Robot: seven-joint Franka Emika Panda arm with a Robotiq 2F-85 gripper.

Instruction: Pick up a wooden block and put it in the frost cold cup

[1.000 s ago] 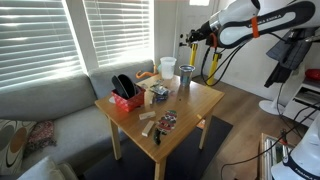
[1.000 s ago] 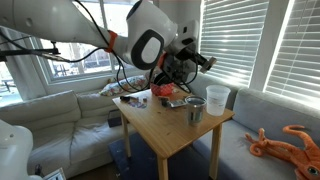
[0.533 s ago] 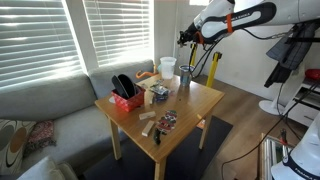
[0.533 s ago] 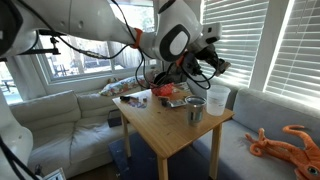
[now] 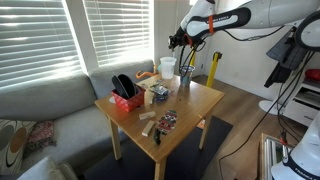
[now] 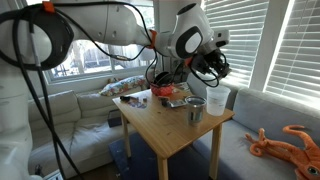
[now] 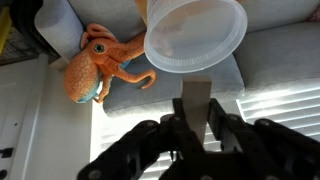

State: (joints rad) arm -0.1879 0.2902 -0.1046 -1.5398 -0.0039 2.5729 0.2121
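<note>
The block still hangs short of the cup's rim. My gripper will next come down over the tall white cup's opening [image 6: 217,87] [image 7: 197,36] to let go of the block.
My gripper [image 5: 178,40] is shut on a light-tan wooden block [image 7: 196,98] and holds it high above the table's far end. In the wrist view the block stands between the two black fingers [image 7: 176,118], just short of the tall white cup's open mouth [image 7: 195,35]. The frost cold cup [image 5: 185,77] is the tall white cup [image 5: 167,68] standing next to a short greyish tumbler; both show in an exterior view, the grey one [image 6: 196,108] in front of the white one [image 6: 217,98]. More wooden blocks [image 5: 150,122] lie near the table's front.
A red-and-black basket [image 5: 125,95] stands on the wooden table [image 5: 200,100] near the sofa. An orange octopus toy [image 7: 100,60] lies on the grey sofa [image 7: 280,55] beyond the cups. Window blinds [image 5: 110,30] hang behind the table.
My gripper has carried the block from off to the table's side inward and now hangs over the cups. The cups and loose blocks have not moved.
</note>
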